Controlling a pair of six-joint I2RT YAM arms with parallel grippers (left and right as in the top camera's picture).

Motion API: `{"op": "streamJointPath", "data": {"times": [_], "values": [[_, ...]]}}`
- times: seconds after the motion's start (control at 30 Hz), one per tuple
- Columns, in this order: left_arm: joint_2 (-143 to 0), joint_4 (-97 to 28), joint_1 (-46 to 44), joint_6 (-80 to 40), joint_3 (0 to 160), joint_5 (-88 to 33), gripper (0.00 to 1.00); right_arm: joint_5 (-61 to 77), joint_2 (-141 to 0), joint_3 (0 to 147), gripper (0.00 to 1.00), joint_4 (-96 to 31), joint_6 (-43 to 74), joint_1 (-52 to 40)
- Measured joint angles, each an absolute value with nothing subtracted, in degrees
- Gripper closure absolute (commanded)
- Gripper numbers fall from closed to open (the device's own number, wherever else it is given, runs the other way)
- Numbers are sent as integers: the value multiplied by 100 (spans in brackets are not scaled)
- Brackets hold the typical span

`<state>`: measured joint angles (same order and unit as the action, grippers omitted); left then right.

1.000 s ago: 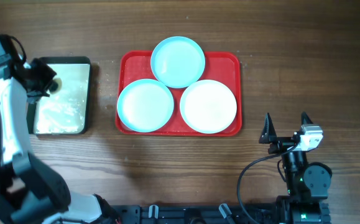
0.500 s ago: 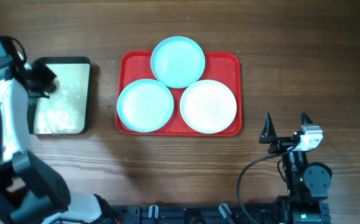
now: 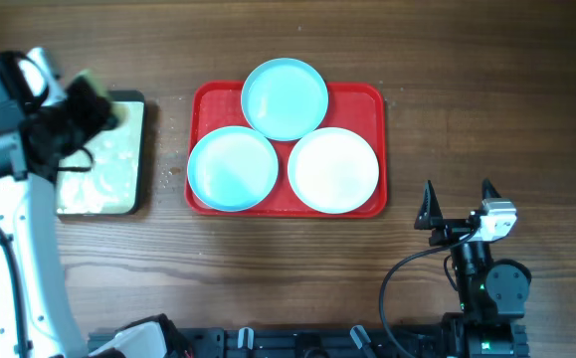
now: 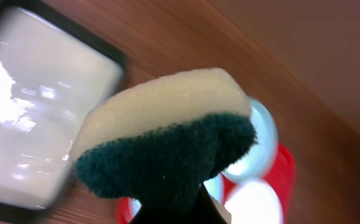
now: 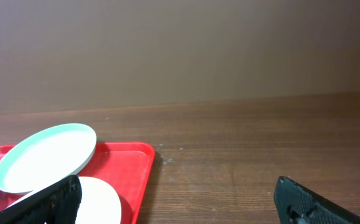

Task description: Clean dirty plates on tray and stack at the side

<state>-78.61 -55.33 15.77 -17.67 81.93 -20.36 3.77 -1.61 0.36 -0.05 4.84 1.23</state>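
The robot's left gripper will move over the front light-blue plate (image 3: 233, 169), lower onto the plate's top and let go of the sponge, because that plate is closest to the black container (image 3: 103, 179) of cloudy water.
The red tray (image 3: 362, 97) lies mid-table with three plates on it: a light-blue plate (image 3: 285, 97) at the back resting on the other two, a light-blue plate (image 3: 232, 168) front left and a white plate (image 3: 333, 169) front right. My left gripper (image 3: 87, 99) is shut on a yellow-and-green sponge (image 4: 167, 130) and holds it raised over the right part of the black container of cloudy water. My right gripper (image 3: 457, 204) is open and empty, right of and in front of the red tray (image 5: 130, 165).
The black container sits at the left, holding cloudy water. The right arm's base (image 3: 486, 288) stands at the front right edge. The left arm (image 3: 19, 259) runs along the left edge.
My left gripper has lifted the sponge out of the black container and moved it right, toward the red tray. The right arm has not moved.
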Motion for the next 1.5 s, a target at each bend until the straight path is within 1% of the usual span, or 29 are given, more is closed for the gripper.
{"op": "streamJointPath", "data": {"times": [0.13,0.23,0.33,0.37,0.4,0.47,0.5,0.7,0.83,0.9,1.0,1.03,1.13,1.17,1.2,1.23,1.27,1.3,1.33,1.4,1.47,1.5], "values": [[-8361,-5485,-10,-1765,7738,-2257,96,377,-161,36,0,-8,484,123],[-9100,-5358,-950,-1879,7288,-1719,96,377,-161,36,0,-8,484,126],[-9924,-4939,-1323,-2029,7100,-1212,96,377,-158,36,0,-5,484,126],[-10189,-4805,-1356,-2053,7096,-1111,89,377,-161,36,0,-8,484,126],[-10335,-4772,-1358,-2069,7091,-1059,68,377,-161,36,0,-8,484,126],[-10595,-4753,-1356,-2102,7091,-941,48,377,-161,36,0,-8,484,123],[-10704,-4770,-1356,-2128,7091,-878,1,377,-161,36,0,-8,484,126],[-10790,-4945,-1339,-2156,7087,-790,0,377,-161,36,0,-8,484,126],[-10597,-5780,-1083,-2154,7546,-773,0,377,-161,36,0,-8,353,123],[-10108,-5994,-829,-2156,7778,-753,0,355,-161,36,0,27,248,126],[-9037,-6182,-272,-2156,7981,-729,0,685,-174,32,0,985,484,126],[-8844,-6287,-132,-2154,7999,-727,0,930,-200,36,0,1616,742,130],[-8604,-6692,340,-2156,8001,-714,0,1752,-202,40,0,4095,1365,130],[-8621,-6807,416,-2156,8001,-709,0,1957,-220,139,0,4646,1468,130],[-8626,-6838,429,-2156,8001,-707,0,2246,-329,532,0,4521,1500,130],[-8626,-6818,429,-2156,7999,-707,0,2550,-552,1125,1,3828,1406,130],[-8626,-6823,429,-2154,7999,-711,0,2928,-1059,2132,0,2307,1022,130],[-8626,-6772,429,-2154,7999,-707,0,3096,-1555,3033,0,1129,790,130],[-8626,-6775,429,-2156,8001,-709,0,3253,-2213,4125,0,-567,349,130],[-8632,-6799,427,-2156,7999,-709,0,3564,-3712,6049,0,-2781,-283,134],[-8635,-6783,425,-2154,7999,-705,0,4235,-4947,7299,0,-3411,-292,141],[-8637,-6807,425,-2156,7996,-707,0,4663,-5413,7651,0,-3387,-196,141]]}}
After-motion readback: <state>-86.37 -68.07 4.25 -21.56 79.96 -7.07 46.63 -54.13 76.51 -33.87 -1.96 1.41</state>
